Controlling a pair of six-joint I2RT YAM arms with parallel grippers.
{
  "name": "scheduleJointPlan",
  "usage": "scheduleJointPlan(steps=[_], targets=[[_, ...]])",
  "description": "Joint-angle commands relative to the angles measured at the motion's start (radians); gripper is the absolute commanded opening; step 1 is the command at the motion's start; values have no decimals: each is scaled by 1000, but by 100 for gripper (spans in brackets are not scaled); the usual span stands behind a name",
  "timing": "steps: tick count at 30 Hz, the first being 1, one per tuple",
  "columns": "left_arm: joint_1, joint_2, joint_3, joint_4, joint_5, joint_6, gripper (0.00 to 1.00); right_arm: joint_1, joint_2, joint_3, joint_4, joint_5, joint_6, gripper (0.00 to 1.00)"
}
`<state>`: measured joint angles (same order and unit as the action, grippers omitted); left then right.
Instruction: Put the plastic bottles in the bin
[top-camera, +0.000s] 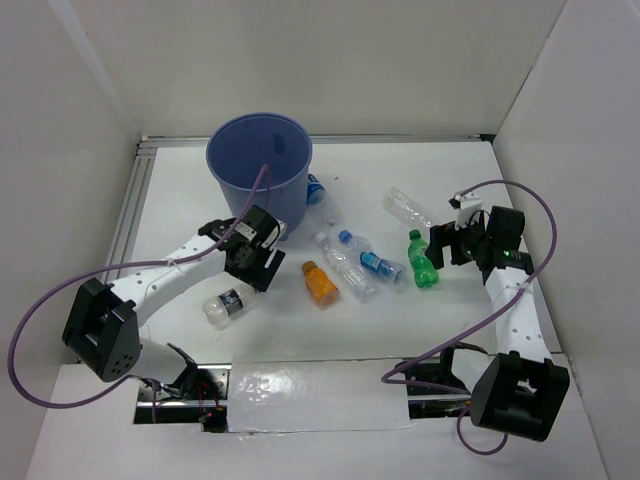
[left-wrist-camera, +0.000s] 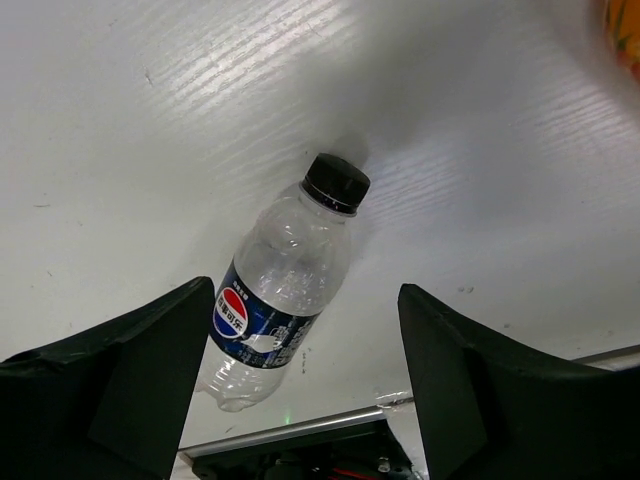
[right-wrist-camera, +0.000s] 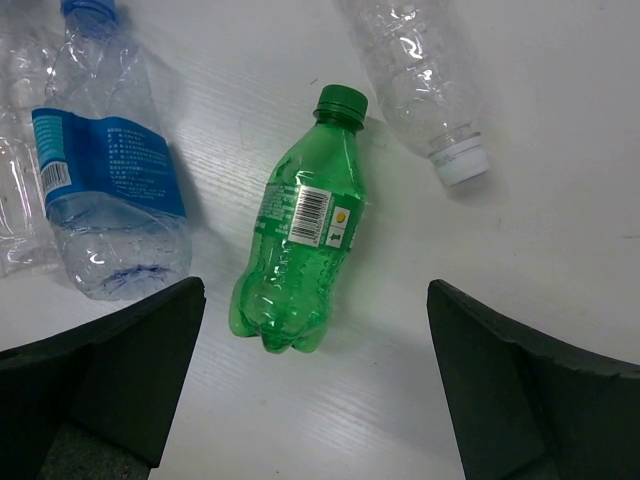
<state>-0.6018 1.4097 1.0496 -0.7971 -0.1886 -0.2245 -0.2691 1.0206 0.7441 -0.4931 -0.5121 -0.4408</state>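
Note:
The Pepsi bottle's clear shoulder (top-camera: 249, 291) (left-wrist-camera: 308, 236) is below my open fingers and at an angle to them, so my left gripper needs to lower and turn them slightly next to close beside the dark cap.
The blue bin (top-camera: 260, 165) stands at the back left of the table. My left gripper (top-camera: 257, 270) hangs open in front of it, above a clear Pepsi bottle (left-wrist-camera: 283, 292) with a dark cap that lies on the table between the fingers without touching them. My right gripper (right-wrist-camera: 315, 295) is open over a green bottle (right-wrist-camera: 300, 250) lying flat, with a gap on both sides. An orange bottle (top-camera: 320, 282), a clear blue-labelled bottle (right-wrist-camera: 105, 170), a clear white-capped bottle (right-wrist-camera: 420, 70) and another clear one (top-camera: 345, 265) lie in the middle.
One more blue-capped bottle (top-camera: 318, 193) rests against the right side of the bin. White walls close in the table on the left, back and right. A metal rail (top-camera: 140, 200) runs along the left edge.

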Motion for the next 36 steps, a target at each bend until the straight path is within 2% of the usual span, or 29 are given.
scheduleJointPlan(steps=[1, 11, 21, 25, 27, 30, 34, 36], targets=[[-21, 21, 7, -25, -18, 65, 85, -4, -14, -5, 48, -3, -30, 99], [-41, 161, -2, -14, -3, 114, 83, -4, -5, -15, 80, 6, -30, 99], [-50, 285, -2, -5, -130, 60, 83, -4, 22, -15, 99, -28, -30, 99], [-59, 331, -2, 6, -152, 60, 78, -4, 22, -15, 108, -37, -30, 99], [-72, 331, -11, 6, -152, 60, 64, -4, 22, -15, 108, -37, -30, 99], [-105, 322, -11, 6, -143, 51, 37, -4, 22, -15, 108, -37, -30, 96], [-177, 241, 26, -43, -98, 42, 18, -4, 1, -15, 99, -81, -50, 87], [-216, 200, 76, -80, -82, 42, 13, -4, 1, -26, 90, -95, -62, 82]])
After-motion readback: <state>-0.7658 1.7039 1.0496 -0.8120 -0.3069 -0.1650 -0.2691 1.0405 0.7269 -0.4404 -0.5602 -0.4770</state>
